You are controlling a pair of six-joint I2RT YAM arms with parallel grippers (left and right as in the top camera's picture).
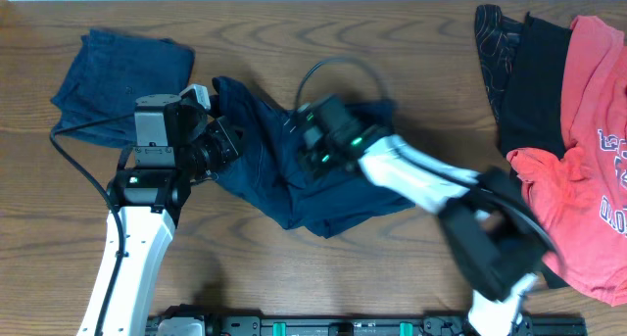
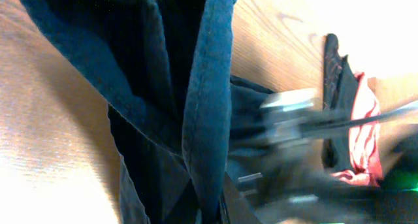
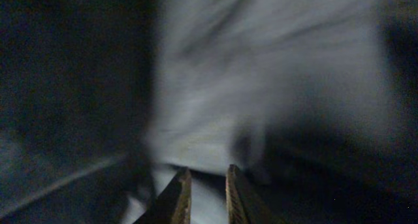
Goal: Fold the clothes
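The garment's edge facing the pile lies to my right gripper's right in the overhead view, so I should pull the cloth there and release.
A dark navy garment (image 1: pixel 294 184) lies crumpled in the middle of the table. My left gripper (image 1: pixel 223 132) is shut on its left edge, and the cloth (image 2: pixel 202 100) hangs in folds right in front of the left wrist camera, hiding the jaws. My right gripper (image 1: pixel 315 148) is over the garment's upper middle. In the blurred right wrist view its fingers (image 3: pixel 204 194) stand close together with a small empty gap (image 3: pixel 261 87) between them.
A folded navy garment (image 1: pixel 113 76) lies at the back left. A pile with a black garment (image 1: pixel 524 72) and a coral-red shirt (image 1: pixel 588 150) lies at the right edge. The right arm (image 1: pixel 431 184) stretches across the table from the front right.
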